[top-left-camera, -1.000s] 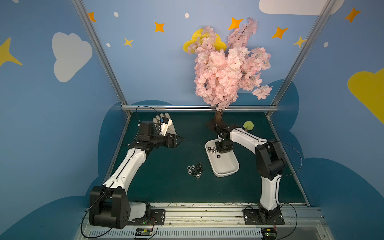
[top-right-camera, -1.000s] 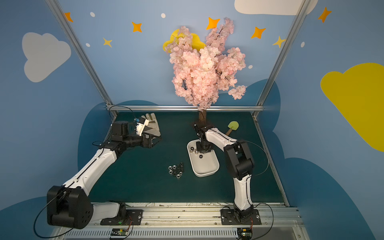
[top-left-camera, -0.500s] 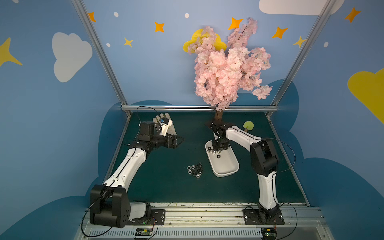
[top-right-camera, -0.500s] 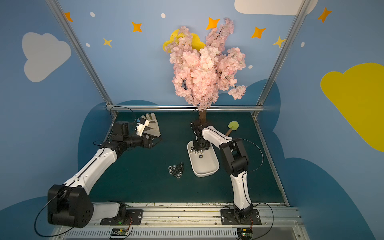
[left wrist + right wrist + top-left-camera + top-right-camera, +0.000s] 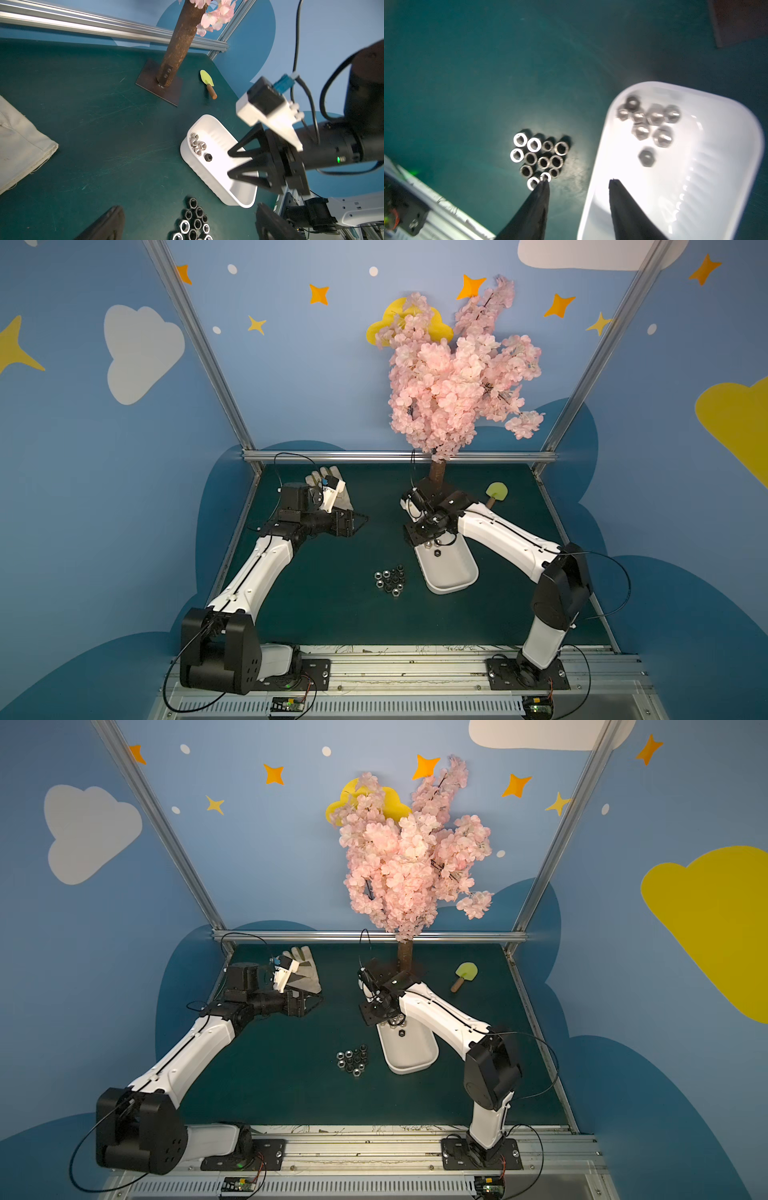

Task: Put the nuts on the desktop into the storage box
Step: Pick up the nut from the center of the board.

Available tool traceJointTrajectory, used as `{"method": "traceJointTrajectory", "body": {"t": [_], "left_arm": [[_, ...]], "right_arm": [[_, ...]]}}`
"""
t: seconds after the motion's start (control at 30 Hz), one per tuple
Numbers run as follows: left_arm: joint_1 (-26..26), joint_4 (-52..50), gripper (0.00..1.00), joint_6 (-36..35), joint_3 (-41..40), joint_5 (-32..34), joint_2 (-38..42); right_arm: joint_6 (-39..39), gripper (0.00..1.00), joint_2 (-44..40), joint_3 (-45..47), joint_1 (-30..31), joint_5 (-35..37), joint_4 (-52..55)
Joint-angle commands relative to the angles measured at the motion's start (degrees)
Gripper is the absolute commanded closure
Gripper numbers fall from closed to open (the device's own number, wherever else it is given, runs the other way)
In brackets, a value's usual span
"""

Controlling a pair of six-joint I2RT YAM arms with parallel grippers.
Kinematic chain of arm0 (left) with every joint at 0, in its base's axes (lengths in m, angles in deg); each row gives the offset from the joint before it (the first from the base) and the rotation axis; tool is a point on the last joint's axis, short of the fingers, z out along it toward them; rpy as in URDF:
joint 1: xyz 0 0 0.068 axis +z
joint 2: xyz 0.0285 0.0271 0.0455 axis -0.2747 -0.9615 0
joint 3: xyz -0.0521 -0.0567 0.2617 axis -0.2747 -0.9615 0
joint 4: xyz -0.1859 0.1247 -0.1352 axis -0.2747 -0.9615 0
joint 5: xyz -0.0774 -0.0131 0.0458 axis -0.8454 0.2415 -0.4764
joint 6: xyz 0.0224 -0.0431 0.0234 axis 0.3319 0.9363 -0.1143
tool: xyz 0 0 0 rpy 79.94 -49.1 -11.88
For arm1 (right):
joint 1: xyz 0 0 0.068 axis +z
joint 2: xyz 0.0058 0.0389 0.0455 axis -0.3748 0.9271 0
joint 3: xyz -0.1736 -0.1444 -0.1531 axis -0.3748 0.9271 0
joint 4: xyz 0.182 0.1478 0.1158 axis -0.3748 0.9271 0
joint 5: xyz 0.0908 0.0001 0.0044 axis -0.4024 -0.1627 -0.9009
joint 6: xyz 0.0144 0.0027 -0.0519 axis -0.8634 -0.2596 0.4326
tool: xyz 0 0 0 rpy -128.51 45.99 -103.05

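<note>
The nut at the cluster's far corner [image 5: 400, 568] [image 5: 561, 148] by the box has bare desktop beside it with room for a finger, so my right gripper should move back and down onto that nut.
Several nuts [image 5: 390, 580] [image 5: 353, 1061] lie in a tight cluster on the dark green desktop [image 5: 332, 614], just left of the white storage box [image 5: 451, 587] [image 5: 409, 1067]. Several more nuts [image 5: 197, 143] [image 5: 652, 122] rest at the box's far end, one darker nut [image 5: 646, 159] a little apart from them. My right gripper [image 5: 430, 533] [image 5: 228, 164] [image 5: 579, 181] hangs open above that far end with nothing between its fingers. My left gripper [image 5: 357, 522] [image 5: 190, 207] stands wide open and empty at the back left, away from the cluster.
A beige work glove [image 5: 332, 489] [image 5: 18, 141] lies at the back left under my left wrist. The tree's brown trunk and base plate [image 5: 164, 83] stand behind the box. A toy shovel [image 5: 496, 493] lies back right. Silver rails [image 5: 399, 456] frame the table.
My right gripper's jaws have spread apart above the box's far end and the wrist has shifted slightly left. The left arm has not moved.
</note>
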Motion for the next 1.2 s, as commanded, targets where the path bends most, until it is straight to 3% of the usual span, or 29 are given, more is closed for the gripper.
{"method": "traceJointTrajectory", "body": {"t": [0.0,0.2,0.47,1.17], "left_arm": [[-0.02,0.21,0.0,-0.86,0.07,0.42,1.31],[-0.02,0.38,0.0,-0.61,-0.19,1.25,1.56],[-0.02,0.31,0.0,-0.75,-0.28,1.71,1.98],[-0.04,0.73,0.0,-0.63,-0.61,1.71,2.24]], "right_arm": [[-0.72,0.48,4.66,0.02,1.94,-3.55,-0.67],[-3.44,0.49,15.02,-7.13,3.75,0.2,5.35],[-4.45,0.51,21.17,-11.25,4.12,1.8,8.1],[-6.13,0.58,23.19,-6.62,5.0,2.84,8.8]]}}
